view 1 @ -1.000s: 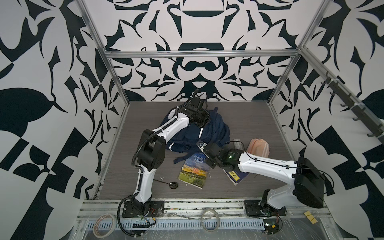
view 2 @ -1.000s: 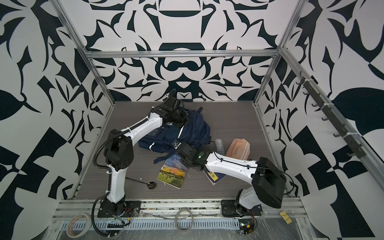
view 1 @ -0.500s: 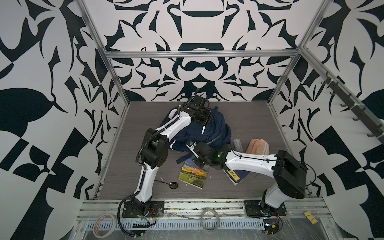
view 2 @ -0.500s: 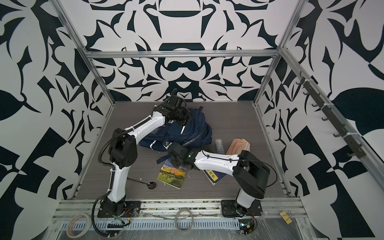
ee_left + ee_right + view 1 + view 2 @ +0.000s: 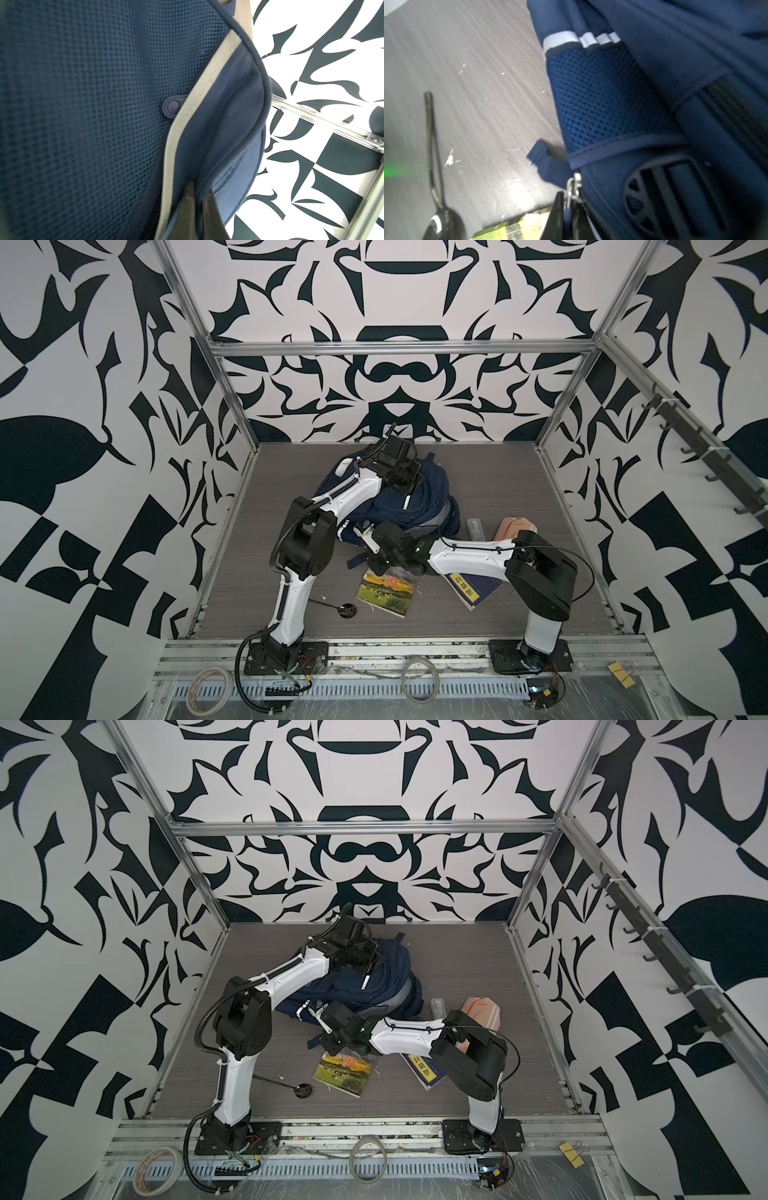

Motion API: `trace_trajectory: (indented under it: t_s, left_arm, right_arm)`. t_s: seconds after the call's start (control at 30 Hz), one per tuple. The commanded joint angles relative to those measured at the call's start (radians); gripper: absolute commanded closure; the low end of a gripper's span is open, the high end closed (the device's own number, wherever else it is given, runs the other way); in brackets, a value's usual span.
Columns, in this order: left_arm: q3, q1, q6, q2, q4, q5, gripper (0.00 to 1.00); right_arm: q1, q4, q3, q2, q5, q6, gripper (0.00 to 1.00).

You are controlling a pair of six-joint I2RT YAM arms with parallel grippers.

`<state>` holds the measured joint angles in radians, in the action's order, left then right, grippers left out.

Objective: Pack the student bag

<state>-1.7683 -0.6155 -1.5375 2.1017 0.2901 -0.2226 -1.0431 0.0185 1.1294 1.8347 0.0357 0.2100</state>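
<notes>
The floor's back edge lies outward of my left gripper, so my left gripper will pull the fold of the bag outward next and let it go near that edge.
The student bag (image 5: 419,506) (image 5: 374,986), navy with white stripes, lies slumped at the back middle of the floor. My left gripper (image 5: 409,485) (image 5: 368,969) is at the bag's top. In the left wrist view it (image 5: 200,187) is shut on a fold of navy fabric beside the mesh panel (image 5: 93,104). My right gripper (image 5: 371,566) (image 5: 328,1046) reaches across to the bag's near left corner. In the right wrist view it (image 5: 569,199) pinches a metal zip pull (image 5: 574,185) with a blue tab, next to a mesh side pocket (image 5: 602,99).
A landscape-cover book (image 5: 388,591) (image 5: 347,1073) lies under the right wrist, and a blue book (image 5: 473,589) (image 5: 426,1071) lies under the forearm. A black spoon (image 5: 347,609) (image 5: 444,220) lies front left. A peach-pink pouch (image 5: 515,526) and a clear case (image 5: 476,529) sit right of the bag.
My right gripper has swept left over the landscape book to the bag's near left corner, and its elbow has swung in. The left gripper has kept its hold at the bag's top.
</notes>
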Motion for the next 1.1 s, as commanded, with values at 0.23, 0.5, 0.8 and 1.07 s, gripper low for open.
trace_trajectory:
  t_s: [0.23,0.5,0.8,1.07]
  left_arm:
    - [-0.028,0.106,0.109,-0.051,-0.142,-0.073,1.00]
    - [-0.057,0.219,0.337,-0.064,-0.124,-0.206,1.00]
    - [-0.243,0.316,0.739,-0.023,0.252,-0.403,1.00]
    - [-0.369,0.294,0.879,0.151,0.402,-0.273,0.92]
  right_arm:
    - [-0.017,-0.033,-0.164,-0.404,0.059,0.126,0.36]
    - [0.099,-0.352,-0.298,-0.779,0.001,0.322,0.24]
    - [0.291,-0.533,-0.321,-0.807,0.034,0.560,0.24]
    - [0.328,-0.521,-0.295,-0.671,0.102,0.611,0.24]
